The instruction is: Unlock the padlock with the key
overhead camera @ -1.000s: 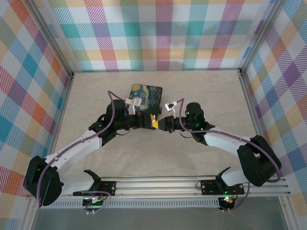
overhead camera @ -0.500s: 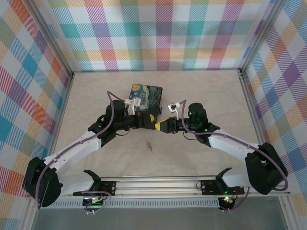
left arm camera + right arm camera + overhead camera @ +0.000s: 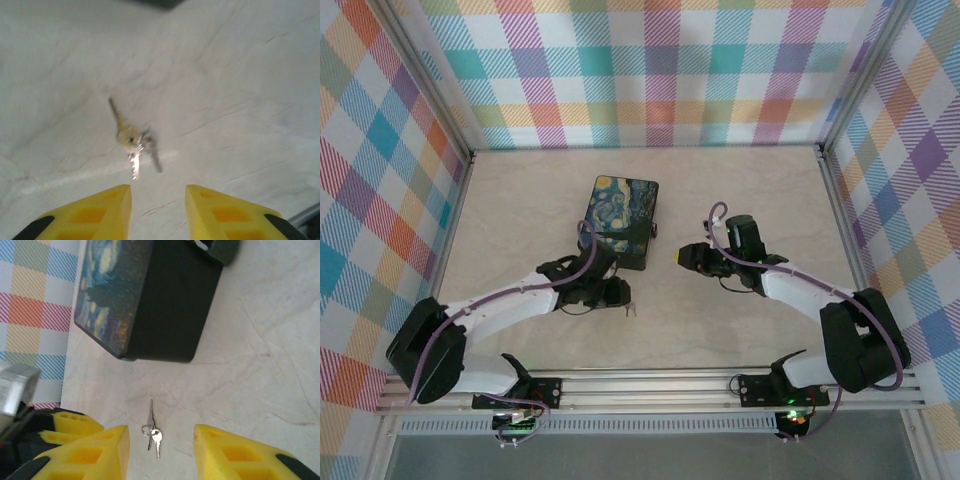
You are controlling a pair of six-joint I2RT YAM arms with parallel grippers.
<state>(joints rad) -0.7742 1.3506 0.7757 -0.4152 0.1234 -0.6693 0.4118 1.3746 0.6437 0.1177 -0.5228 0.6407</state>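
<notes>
The key lies flat below the left gripper's open, empty fingers, so the left gripper will move down toward the table and bring its fingers around the key's brassy head.
The key lies flat on the table with a second key on one small ring, also seen as a blurred bunch and as a tiny grey speck. My left gripper hovers low right beside it, jaws open and empty; its yellow fingers show at the lower left of the right wrist view. My right gripper is open and empty too, farther off and pointed at the keys. A tiny dark thing by the box's right side may be the padlock; I cannot tell.
The black box with the night-sky lid stands just behind the keys, its dark side wall facing them. Plaid walls close the table on three sides. The arm bases and rail run along the near edge.
The grippers met in front of the box a second ago. The keys now lie on the table. My left gripper dropped beside them and opened. My right gripper opened and drew back right.
</notes>
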